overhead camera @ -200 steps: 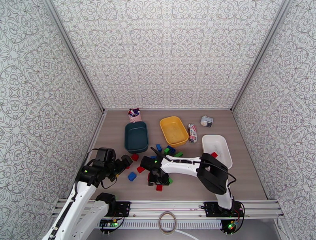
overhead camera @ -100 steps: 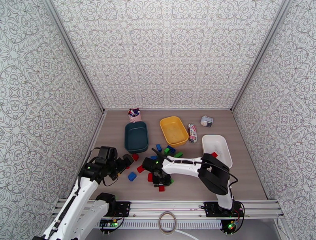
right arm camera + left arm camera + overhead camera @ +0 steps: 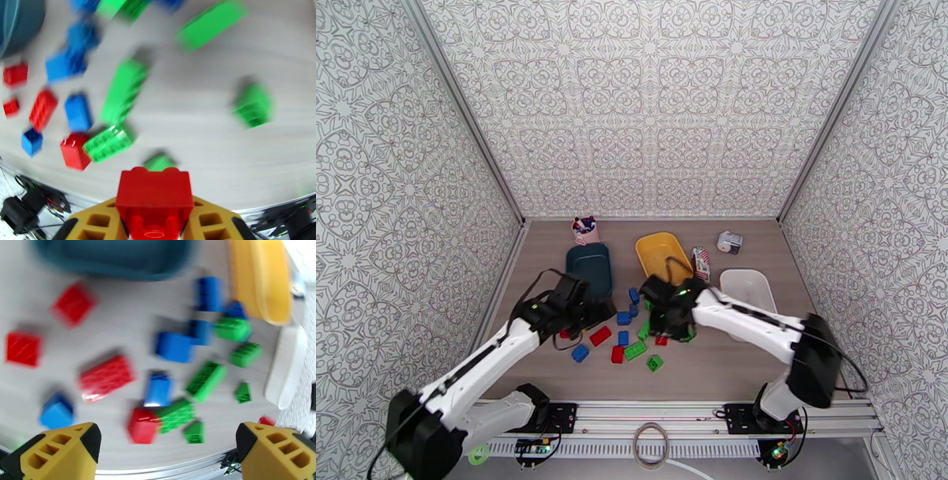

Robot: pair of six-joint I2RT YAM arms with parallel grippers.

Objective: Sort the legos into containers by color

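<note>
Next, my right gripper carries the red lego away from the loose legos and over the white container (image 3: 749, 286).
My right gripper (image 3: 153, 218) is shut on a red lego (image 3: 152, 190), held above the table. From above, this gripper (image 3: 666, 322) hangs just in front of the yellow container (image 3: 663, 254). My left gripper (image 3: 166, 439) stands open with nothing between its yellow fingers (image 3: 59, 453). It hovers over loose red, blue and green legos, among them a red brick (image 3: 106, 377), a blue one (image 3: 173, 346) and a green one (image 3: 205, 380). In the top view the left gripper (image 3: 583, 310) is at the near end of the dark teal container (image 3: 591, 262). The white container (image 3: 749, 286) lies to the right.
A pink-and-navy toy (image 3: 585, 229) sits behind the teal container. A patterned packet (image 3: 701, 264) and a small white-grey gadget (image 3: 728, 241) lie beyond the white container. Patterned walls close in three sides, and a metal rail (image 3: 656, 410) runs along the near edge.
My right gripper has shut on a red lego, lifted it and swung forward and right toward the yellow container. My left arm has reached forward and right over the loose legos.
</note>
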